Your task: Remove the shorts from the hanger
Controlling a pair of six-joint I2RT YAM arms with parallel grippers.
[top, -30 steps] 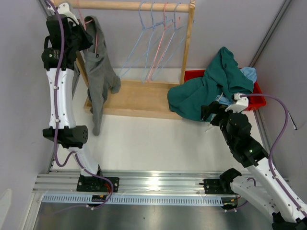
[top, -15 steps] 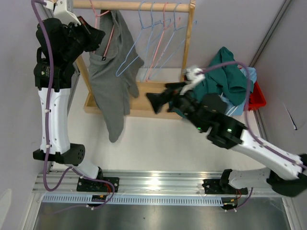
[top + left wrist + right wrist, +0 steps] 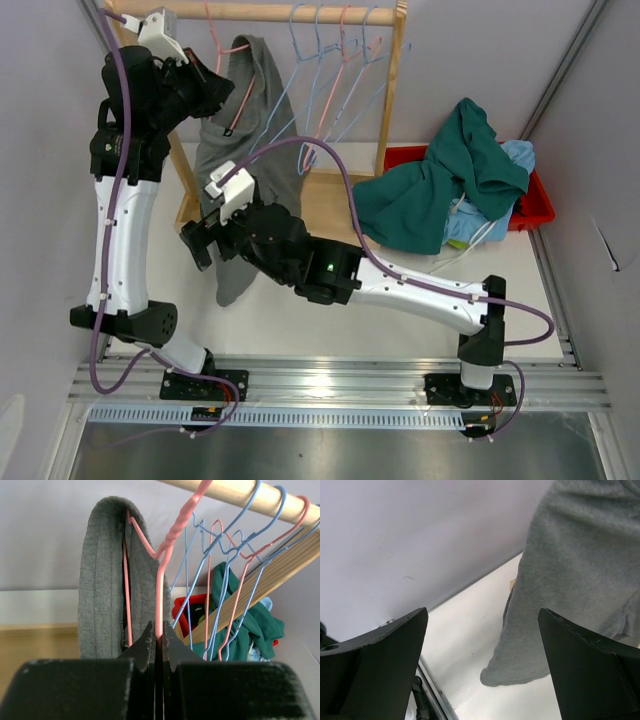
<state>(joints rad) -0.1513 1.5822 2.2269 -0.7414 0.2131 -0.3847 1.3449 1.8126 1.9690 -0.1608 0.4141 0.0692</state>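
The right gripper moves its wide-open fingers forward around the free-hanging side edge of the grey shorts' leg (image 3: 208, 172) (image 3: 521, 612) next and closes, since that edge hangs outward of it.
Grey shorts (image 3: 230, 160) hang from one end of a pink hanger (image 3: 232, 112) near the left end of the wooden rail. In the left wrist view the grey waistband (image 3: 102, 580) arches over the pink hanger (image 3: 161, 580), and my left gripper (image 3: 159, 630) is shut on its wire stem. From above, the left gripper (image 3: 222, 92) sits just left of the cloth. My right gripper (image 3: 200, 243) reaches across to the loose side of the shorts. Its jaws stand wide open (image 3: 482, 611) with nothing between them, and the grey leg hem (image 3: 570, 570) hangs just ahead.
The wooden rack has a top rail (image 3: 270, 12) and a flat base (image 3: 320, 205). Several empty blue and pink hangers (image 3: 335, 70) hang at its right. A red bin (image 3: 535, 205) at the right holds dark teal shorts (image 3: 440, 190) and light blue shorts (image 3: 518, 155).
My right arm has swung from the red bin across to the left, up to the grey shorts' lower leg. The left gripper has carried hanger and shorts rightward along the rail.
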